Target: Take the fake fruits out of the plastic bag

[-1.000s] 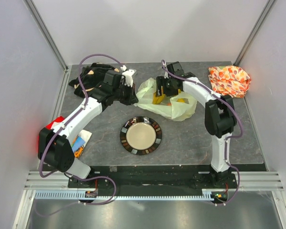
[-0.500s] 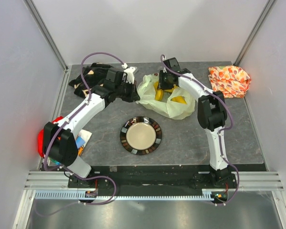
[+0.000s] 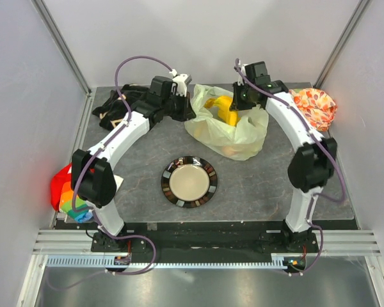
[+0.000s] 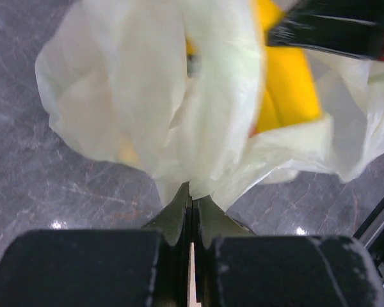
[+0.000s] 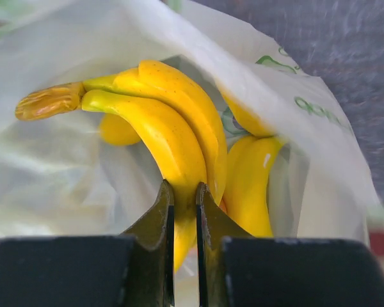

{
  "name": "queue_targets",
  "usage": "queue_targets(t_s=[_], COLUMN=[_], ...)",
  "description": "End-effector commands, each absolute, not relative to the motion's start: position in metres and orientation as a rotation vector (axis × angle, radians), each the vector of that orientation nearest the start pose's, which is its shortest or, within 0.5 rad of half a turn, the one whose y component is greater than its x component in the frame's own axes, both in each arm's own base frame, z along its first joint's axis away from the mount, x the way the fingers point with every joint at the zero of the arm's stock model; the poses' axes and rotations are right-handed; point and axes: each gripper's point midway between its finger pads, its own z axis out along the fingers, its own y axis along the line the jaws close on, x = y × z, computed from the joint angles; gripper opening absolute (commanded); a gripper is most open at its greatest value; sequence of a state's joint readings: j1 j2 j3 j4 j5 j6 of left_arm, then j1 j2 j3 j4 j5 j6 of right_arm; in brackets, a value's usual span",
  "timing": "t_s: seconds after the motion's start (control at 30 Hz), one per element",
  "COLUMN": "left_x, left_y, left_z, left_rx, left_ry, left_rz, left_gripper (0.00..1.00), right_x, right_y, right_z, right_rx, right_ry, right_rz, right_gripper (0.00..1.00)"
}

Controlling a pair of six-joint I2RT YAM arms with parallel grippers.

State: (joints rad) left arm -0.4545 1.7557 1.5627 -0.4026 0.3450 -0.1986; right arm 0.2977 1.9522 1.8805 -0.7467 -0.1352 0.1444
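Observation:
The right gripper takes the banana bunch up out of the bag (image 3: 233, 131) next, back, then down onto the plate's far side (image 3: 187, 166). It then releases it, since the plate is empty.
The pale yellow-green plastic bag (image 3: 233, 131) lies at the back middle of the table with its mouth held up. My left gripper (image 3: 188, 110) is shut on the bag's left edge; in the left wrist view its jaws (image 4: 192, 192) pinch the thin plastic (image 4: 147, 96). My right gripper (image 3: 239, 104) reaches into the bag's mouth. There it (image 5: 184, 187) is shut on a yellow banana bunch (image 5: 173, 128), one of the fake fruits (image 3: 220, 107). A second banana bunch (image 5: 253, 179) and a smaller yellow fruit (image 5: 115, 131) lie deeper in the bag (image 5: 294, 109).
A dark-rimmed plate (image 3: 189, 181) sits in front of the bag. The orange leaf-patterned cloth (image 3: 315, 105) lies at the back right, close to the right arm. A black cloth (image 3: 123, 102) lies at the back left. Colourful items (image 3: 67, 192) sit at the left edge.
My right gripper closed on the banana bunch and rose toward the back with it. My left gripper also moved back, pulling the bag's edge up, so the bag now stands taller.

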Motion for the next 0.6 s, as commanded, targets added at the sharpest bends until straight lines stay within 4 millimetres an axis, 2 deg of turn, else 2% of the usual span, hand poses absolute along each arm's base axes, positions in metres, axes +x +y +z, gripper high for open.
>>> queue_targets(t_s=[0.0,0.07,0.13,0.23,0.27,0.3,0.37,0.43,0.47,0.5,0.53,0.57], left_x=[0.43,0.437,0.441,0.445,0.445,0.442,0.436,0.422,0.422,0.421,0.413,0.417], left_y=[-0.293,-0.293,-0.292,-0.295,-0.295,-0.294,-0.291,-0.28,-0.268,-0.258,-0.241,-0.22], left_z=[0.256,0.263,0.269,0.283,0.29,0.301,0.313,0.34,0.348,0.354,0.369,0.375], left_rx=[0.482,0.48,0.477,0.481,0.481,0.485,0.498,0.492,0.471,0.452,0.419,0.372], left_ry=[2.066,2.043,2.025,1.99,1.975,1.952,1.924,1.878,1.868,1.862,1.844,1.838], left_rz=[-0.813,-0.793,-0.786,-0.8,-0.804,-0.807,-0.825,-0.854,-0.843,-0.828,-0.79,-0.748], left_gripper=[0.1,0.21,0.32,0.43,0.52,0.56,0.66,0.71,0.73,0.74,0.75,0.77], right_x=[0.431,0.42,0.413,0.405,0.401,0.399,0.387,0.374,0.362,0.346,0.334,0.321], right_y=[0.169,0.159,0.144,0.126,0.124,0.126,0.148,0.173,0.184,0.209,0.222,0.233], right_z=[0.27,0.287,0.287,0.303,0.315,0.321,0.345,0.36,0.371,0.371,0.372,0.374], right_rx=[-0.362,-0.356,-0.353,-0.382,-0.392,-0.405,-0.504,-0.594,-0.669,-0.764,-0.831,-0.907], right_ry=[2.245,2.215,2.214,2.164,2.13,2.109,2.003,1.914,1.858,1.823,1.795,1.754], right_rz=[0.385,0.35,0.256,0.154,0.149,0.158,0.293,0.381,0.4,0.45,0.471,0.482], right_gripper=[0.01,0.01,0.0,0.0,0.0,0.0,0.0,0.0,0.0,0.0,0.0,0.0])
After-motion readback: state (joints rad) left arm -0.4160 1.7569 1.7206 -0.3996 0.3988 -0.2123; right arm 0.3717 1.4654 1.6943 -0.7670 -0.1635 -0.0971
